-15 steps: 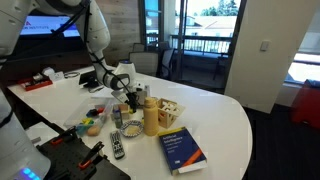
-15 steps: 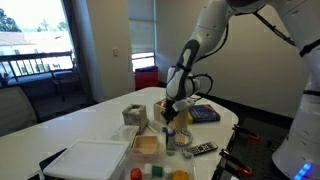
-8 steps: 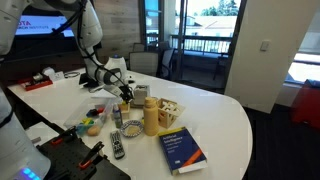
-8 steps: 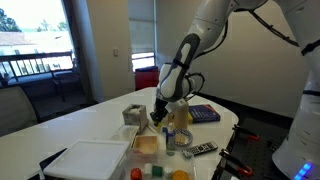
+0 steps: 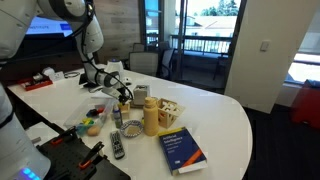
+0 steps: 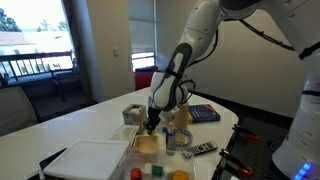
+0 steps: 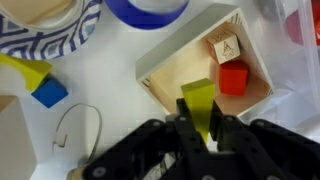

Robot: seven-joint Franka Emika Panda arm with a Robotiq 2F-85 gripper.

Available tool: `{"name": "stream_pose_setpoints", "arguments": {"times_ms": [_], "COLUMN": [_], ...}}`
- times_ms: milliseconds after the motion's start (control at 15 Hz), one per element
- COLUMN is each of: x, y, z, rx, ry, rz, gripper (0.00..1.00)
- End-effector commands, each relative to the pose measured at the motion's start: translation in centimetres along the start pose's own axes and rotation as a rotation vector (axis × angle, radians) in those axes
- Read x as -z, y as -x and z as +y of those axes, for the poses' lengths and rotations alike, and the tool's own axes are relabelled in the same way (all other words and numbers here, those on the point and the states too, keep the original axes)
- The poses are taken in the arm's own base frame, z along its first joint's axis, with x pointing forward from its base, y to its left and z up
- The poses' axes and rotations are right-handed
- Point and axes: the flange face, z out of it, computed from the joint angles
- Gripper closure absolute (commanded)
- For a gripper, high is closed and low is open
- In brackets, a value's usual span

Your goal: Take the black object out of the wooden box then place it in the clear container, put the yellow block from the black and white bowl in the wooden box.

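Observation:
My gripper lowers toward the wooden box's bare bottom beside the red cube [image 7: 233, 78] next, then releases the yellow wedge block there, since that patch is empty.
My gripper [image 7: 200, 128] is shut on a yellow wedge block [image 7: 197, 104] and holds it just above the near rim of the wooden box [image 7: 158, 62]. The box is open at the top and holds a red cube [image 7: 233, 78] and a small lettered wooden cube [image 7: 226, 47]. The patterned bowl [image 7: 45, 30] lies at the upper left of the wrist view. In both exterior views the gripper [image 6: 150, 124] [image 5: 124, 95] hangs low over the tan box [image 6: 147, 147]. I can pick out the black remote and the clear container.
A blue block [image 7: 47, 92] and a yellow piece [image 7: 22, 70] lie on the table left of the box. A tall mustard bottle [image 5: 151, 117], a blue book [image 5: 182, 150], a remote [image 5: 117, 147] and a white case [image 6: 88, 160] stand around.
The arm has carried the yellow block sideways, away from the bottle, until it is over the wooden box. The grip has stayed shut.

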Motion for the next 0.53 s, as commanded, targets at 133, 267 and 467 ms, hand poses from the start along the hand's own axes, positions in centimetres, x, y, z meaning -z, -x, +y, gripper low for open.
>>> {"name": "stream_pose_setpoints", "arguments": {"times_ms": [133, 267, 467], "x": [-3.2, -4.0, -4.2], "y": [-1.2, -1.2, -1.4], "z": [-0.8, -1.0, -1.2], "rx": [0.049, 0.050, 0.073], "ry": [0.007, 0.005, 0.023], "rz": [-0.066, -0.090, -0.079], "gripper": [0.94, 0.70, 0.38]}}
